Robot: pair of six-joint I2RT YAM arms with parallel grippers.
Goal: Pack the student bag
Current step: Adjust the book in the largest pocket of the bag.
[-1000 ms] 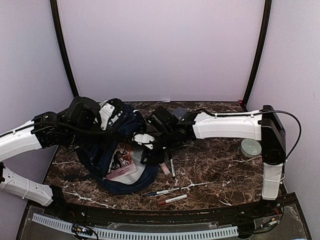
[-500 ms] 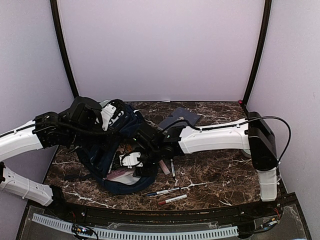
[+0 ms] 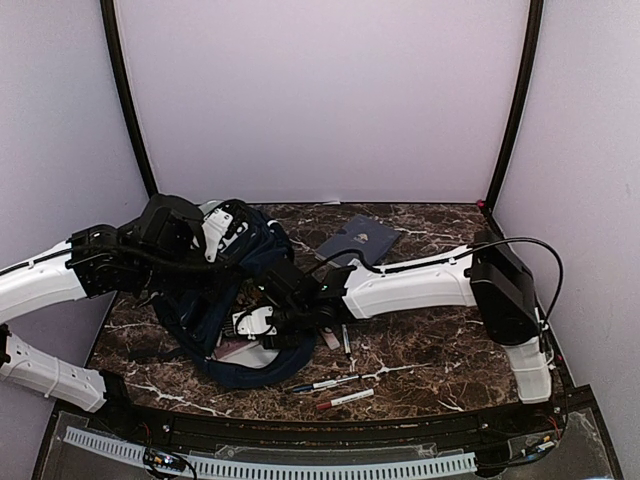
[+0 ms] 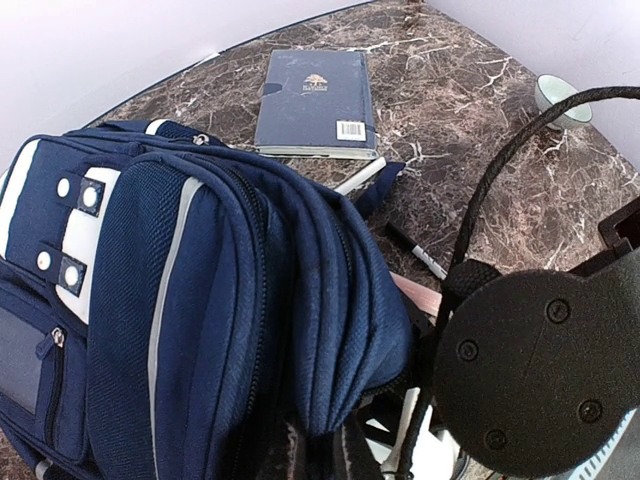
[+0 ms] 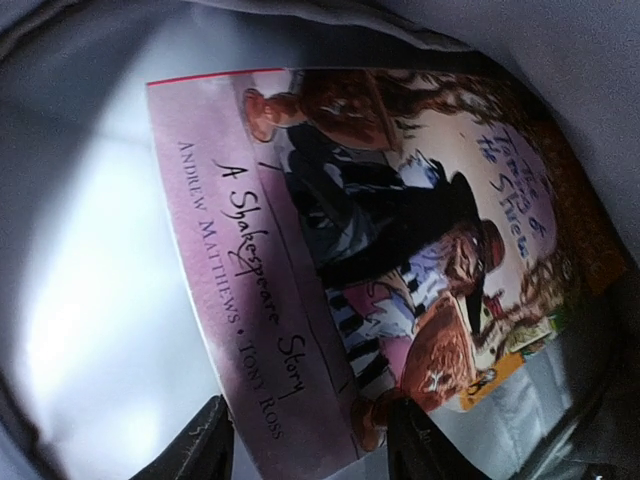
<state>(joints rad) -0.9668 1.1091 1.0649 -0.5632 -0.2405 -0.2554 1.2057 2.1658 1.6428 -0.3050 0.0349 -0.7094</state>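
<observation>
My left gripper lowers back over the bag's opening [image 3: 256,354] next and releases the fabric fold there, as the paperback already lies on the bag's pale lining.
The student bag [image 3: 196,312] lies at the left of the table, navy with grey patches, its mouth facing the front. My left gripper [image 3: 238,236] is shut on a fold of its upper fabric [image 4: 335,400] and holds the mouth up. My right gripper [image 3: 256,324] reaches inside the bag; its jaws stand open. A picture paperback [image 5: 380,250] with a pink title band lies flat on the pale lining, its lower edge between my dark fingertips [image 5: 205,445]. A strip of that paperback [image 3: 236,349] shows under the arm from above.
A flat navy hardcover book [image 3: 358,240] lies at the back centre. A marker [image 3: 345,336] and a pink stick [image 3: 329,338] lie beside the bag, two pens [image 3: 326,383] nearer the front edge. A small round grey object [image 4: 560,92] sits far right.
My right arm has pushed left and deeper into the bag's mouth, and its jaws have widened over the paperback. The left arm has kept its hold and has not moved.
</observation>
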